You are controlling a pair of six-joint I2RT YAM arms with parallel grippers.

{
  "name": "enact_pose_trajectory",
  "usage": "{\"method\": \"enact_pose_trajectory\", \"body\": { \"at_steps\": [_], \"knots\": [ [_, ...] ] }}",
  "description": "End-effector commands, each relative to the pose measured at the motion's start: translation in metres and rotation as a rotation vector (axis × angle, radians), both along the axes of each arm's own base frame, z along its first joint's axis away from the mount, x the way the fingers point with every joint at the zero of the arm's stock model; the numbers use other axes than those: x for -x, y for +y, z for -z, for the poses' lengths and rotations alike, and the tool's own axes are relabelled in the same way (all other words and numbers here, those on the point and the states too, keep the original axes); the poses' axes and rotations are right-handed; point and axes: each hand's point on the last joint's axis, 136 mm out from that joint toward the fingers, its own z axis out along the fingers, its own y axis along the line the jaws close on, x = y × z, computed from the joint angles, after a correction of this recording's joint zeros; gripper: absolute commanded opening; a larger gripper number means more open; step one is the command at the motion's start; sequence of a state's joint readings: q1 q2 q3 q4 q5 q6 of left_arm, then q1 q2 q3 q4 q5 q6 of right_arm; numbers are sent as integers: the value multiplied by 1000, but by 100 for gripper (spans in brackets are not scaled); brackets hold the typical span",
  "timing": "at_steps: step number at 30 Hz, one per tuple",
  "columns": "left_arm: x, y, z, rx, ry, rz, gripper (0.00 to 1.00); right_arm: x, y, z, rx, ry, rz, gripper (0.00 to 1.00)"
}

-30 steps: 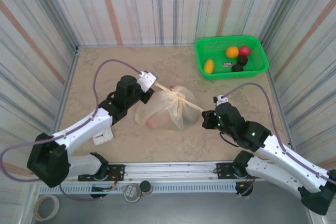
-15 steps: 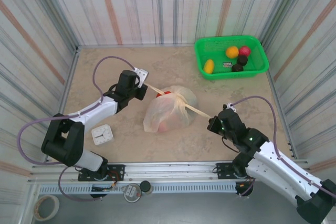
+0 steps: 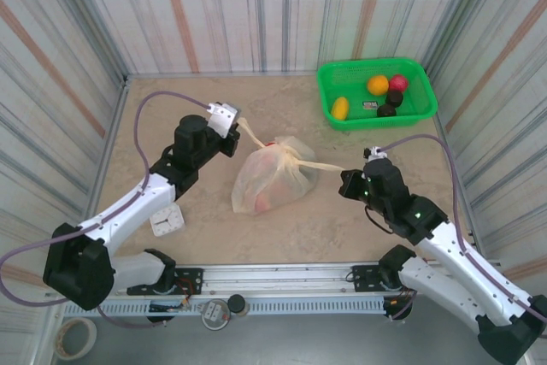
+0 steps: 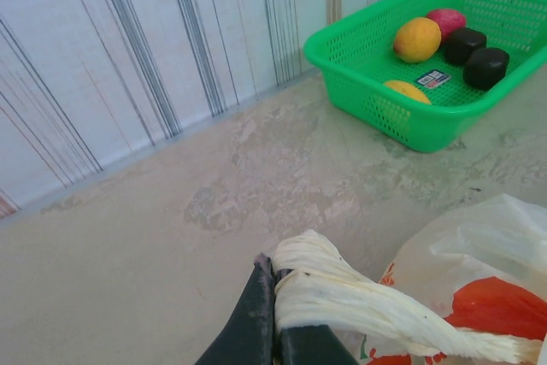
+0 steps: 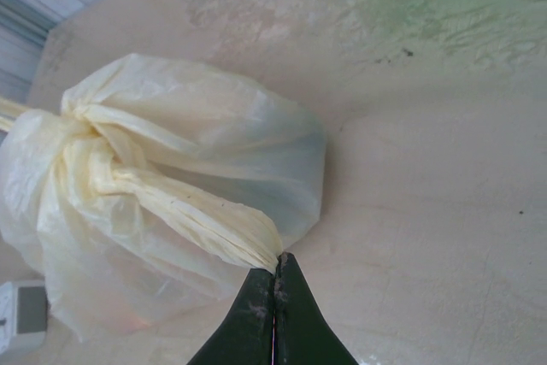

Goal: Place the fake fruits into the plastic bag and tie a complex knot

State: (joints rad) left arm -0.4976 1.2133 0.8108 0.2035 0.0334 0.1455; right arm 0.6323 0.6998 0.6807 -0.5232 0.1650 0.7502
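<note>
The bag's strips already meet in a knot, so my left gripper should stay beside the bag (image 3: 273,179) and release its strip.
The plastic bag (image 3: 273,179) lies in the middle of the table, cream-yellow, with reddish fake fruits (image 3: 265,200) showing through its skin. Its handle strips meet in a knot (image 3: 291,158), a twisted bunch (image 5: 92,138) in the right wrist view. My left gripper (image 3: 238,125) is shut on the left strip (image 4: 342,297), which wraps over its fingertips (image 4: 265,273). My right gripper (image 3: 344,175) is shut on the end of the right strip (image 5: 205,215), its jaws pressed flat together. More fake fruits, orange (image 3: 378,85), red (image 3: 398,83), yellow (image 3: 340,108) and dark (image 3: 390,105), lie in the basket.
A bright green basket (image 3: 369,121) stands at the back right, near the striped wall; its front wall (image 4: 402,117) is close behind the bag. A small white square device (image 3: 167,220) lies under the left arm. Striped walls enclose the table on three sides.
The right gripper has moved away from the near edge toward the bag's level, and its strip now runs nearly flat. The left arm has swung its elbow back outward. Both grips hold.
</note>
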Motion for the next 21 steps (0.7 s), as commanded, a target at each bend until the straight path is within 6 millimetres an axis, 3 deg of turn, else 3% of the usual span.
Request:
{"method": "enact_pose_trajectory", "body": {
  "at_steps": [1,7,10,13,16,17,18,19,21],
  "knots": [
    [1,3,12,-15,-15,-9,0,-7,-12,3,77,-5,26,0],
    [3,0,12,-30,-14,-9,2,-9,-10,7,54,-7,16,2],
    [10,-8,6,-46,-22,35,31,-8,-1,-2,36,-28,-45,32],
    [25,-13,-15,-72,-87,71,59,-4,1,-32,20,-100,-86,54],
    [36,-1,-42,-87,-156,13,81,1,-6,-68,35,-194,-99,77],
    [38,6,-50,-87,-172,-20,97,2,-10,-77,46,-216,-90,85],
    [40,15,-58,-87,-184,-61,99,3,-16,-86,64,-233,-74,88],
    [41,25,-65,-87,-193,-101,99,3,-22,-95,87,-249,-55,100],
    [45,39,-73,-91,-213,-156,99,0,-29,-107,145,-279,-42,99]
  ]
}}
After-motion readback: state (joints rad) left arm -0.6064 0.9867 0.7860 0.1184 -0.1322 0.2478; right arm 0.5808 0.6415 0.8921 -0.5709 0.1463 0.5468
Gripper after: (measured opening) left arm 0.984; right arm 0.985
